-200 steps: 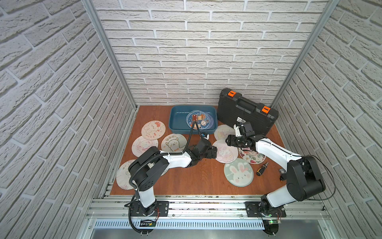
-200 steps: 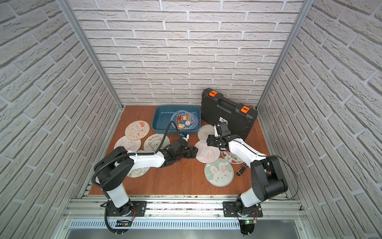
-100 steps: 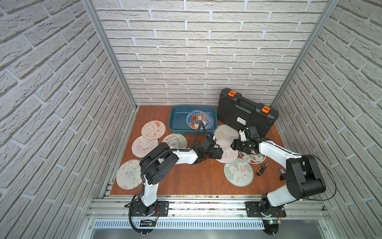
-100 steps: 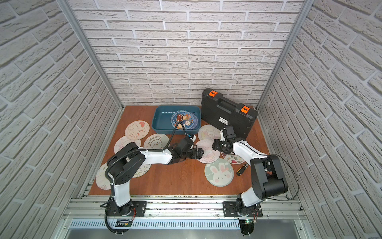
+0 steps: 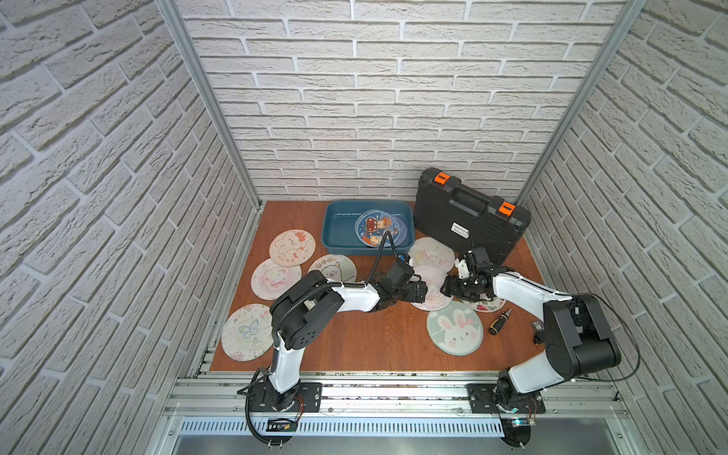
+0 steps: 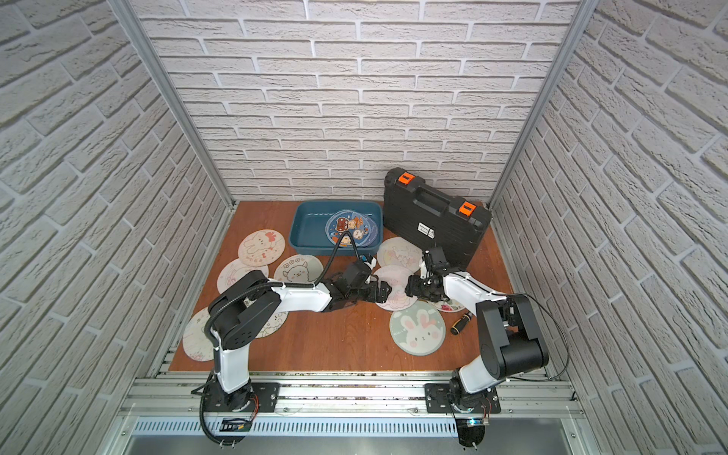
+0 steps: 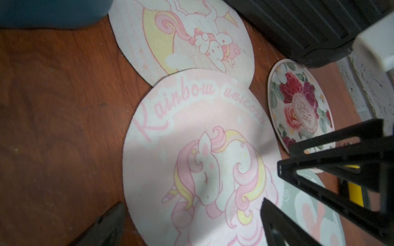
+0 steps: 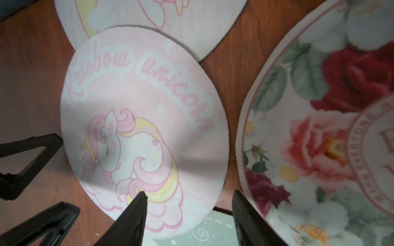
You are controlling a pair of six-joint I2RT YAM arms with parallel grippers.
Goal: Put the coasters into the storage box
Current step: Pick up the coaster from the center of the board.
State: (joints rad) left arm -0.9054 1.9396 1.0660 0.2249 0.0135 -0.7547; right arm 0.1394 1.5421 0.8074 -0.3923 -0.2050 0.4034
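I need to lower the open fingers of my right gripper next onto the pink unicorn coaster's edge by the floral coaster (image 5: 450, 297) (image 8: 216, 202) and close them, because they are already on both sides of that edge.
The pink unicorn coaster (image 5: 433, 285) (image 7: 198, 149) (image 8: 138, 117) lies flat mid-table, between my two grippers. My left gripper (image 5: 419, 292) (image 7: 191, 221) is open wide at the coaster's left edge, with one finger over the wood and the other over the print. From the right, my right gripper (image 5: 447, 284) (image 8: 189, 213) is open across its other edge. Neither holds anything. The teal storage box (image 5: 342, 236) (image 6: 311, 236) stands at the back with a blue coaster (image 5: 378, 228) inside. Several more coasters lie around, among them a floral one (image 8: 319, 127) and a green rabbit one (image 5: 455, 329).
A black case with orange latches (image 5: 468, 216) stands to the right of the box, close behind my right gripper. A small black and yellow screwdriver (image 5: 499, 321) lies near the floral coaster. Brick walls close in both sides and the back.
My left gripper has swung right to the unicorn coaster's edge. My right gripper has come forward from the cream coaster to the unicorn coaster's right edge, its jaws slightly narrower.
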